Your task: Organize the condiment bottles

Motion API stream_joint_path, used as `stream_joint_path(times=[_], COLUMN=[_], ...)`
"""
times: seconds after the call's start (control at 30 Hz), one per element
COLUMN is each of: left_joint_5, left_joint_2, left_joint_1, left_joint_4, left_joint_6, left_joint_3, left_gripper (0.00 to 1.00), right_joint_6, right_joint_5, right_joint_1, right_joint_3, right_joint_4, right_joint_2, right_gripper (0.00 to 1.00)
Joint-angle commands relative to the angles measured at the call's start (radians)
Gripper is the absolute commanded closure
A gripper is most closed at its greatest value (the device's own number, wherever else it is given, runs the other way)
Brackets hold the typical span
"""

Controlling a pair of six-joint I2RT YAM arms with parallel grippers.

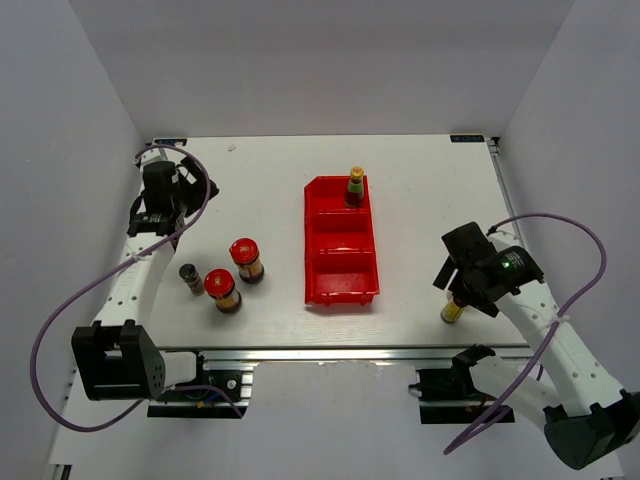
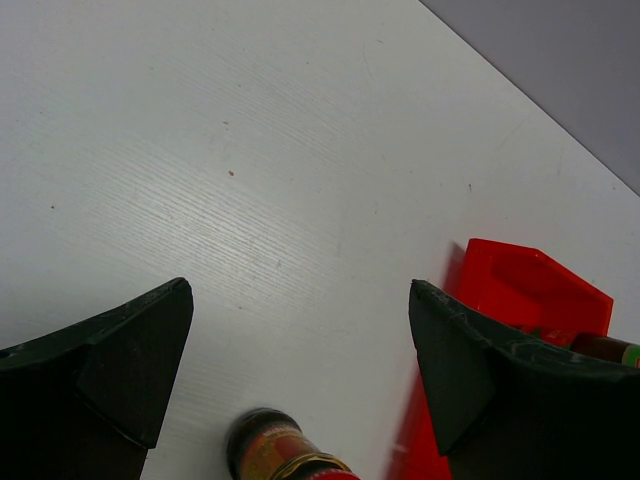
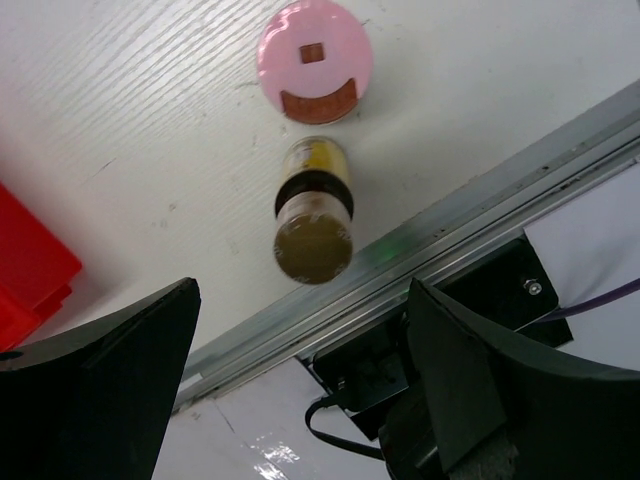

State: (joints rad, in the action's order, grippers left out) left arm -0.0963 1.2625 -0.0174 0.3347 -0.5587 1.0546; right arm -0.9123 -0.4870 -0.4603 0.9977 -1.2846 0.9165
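My right gripper lowers next toward the olive-capped bottle until its fingers straddle the cap, then closes, because that cap is still beyond the open fingers.
Two squat dark jars with red lids (image 1: pixel 246 258) (image 1: pixel 223 290) stand at front left, with a small dark-capped bottle (image 1: pixel 190 278) beside them. A green-labelled yellow-capped bottle (image 1: pixel 355 187) stands in the far compartment of the red tray (image 1: pixel 318 240). My left gripper (image 1: pixel 160 222) is open and empty at far left; its wrist view shows its gripper (image 2: pixel 300 290) above bare table, with one jar (image 2: pixel 270 450) below. My right gripper (image 1: pixel 455 270) is open over an olive-capped bottle (image 3: pixel 313 235) and a pink-capped bottle (image 3: pixel 314 62), holding nothing.
The tray's middle and near compartments hold nothing. The olive-capped bottle (image 1: pixel 452 310) stands close to the table's front edge and its aluminium rail (image 3: pixel 450 220). The tray's corner (image 3: pixel 30 270) shows left of the right gripper. White walls enclose the table.
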Motion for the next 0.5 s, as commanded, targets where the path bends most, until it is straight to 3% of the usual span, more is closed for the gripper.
stream_joint_path(times=[0.0, 0.3, 0.47], left_joint_5=[-0.017, -0.031, -0.029], left_joint_2=[0.006, 0.003, 0.009], left_joint_1=[0.0, 0.002, 0.002], left_joint_4=[-0.005, -0.002, 0.0], left_joint_6=[0.0, -0.003, -0.006], left_joint_3=[-0.001, -0.004, -0.002], left_gripper=[0.02, 0.02, 0.02], right_joint_6=[-0.043, 0.055, 0.092], right_joint_5=[-0.061, 0.004, -0.002], right_joint_1=[0.038, 0.095, 0.118], right_joint_3=[-0.024, -0.11, -0.113], right_joint_4=[-0.012, 0.114, 0.174], right_joint_2=[0.002, 0.024, 0.028], right_gripper=[0.11, 0.16, 0.31])
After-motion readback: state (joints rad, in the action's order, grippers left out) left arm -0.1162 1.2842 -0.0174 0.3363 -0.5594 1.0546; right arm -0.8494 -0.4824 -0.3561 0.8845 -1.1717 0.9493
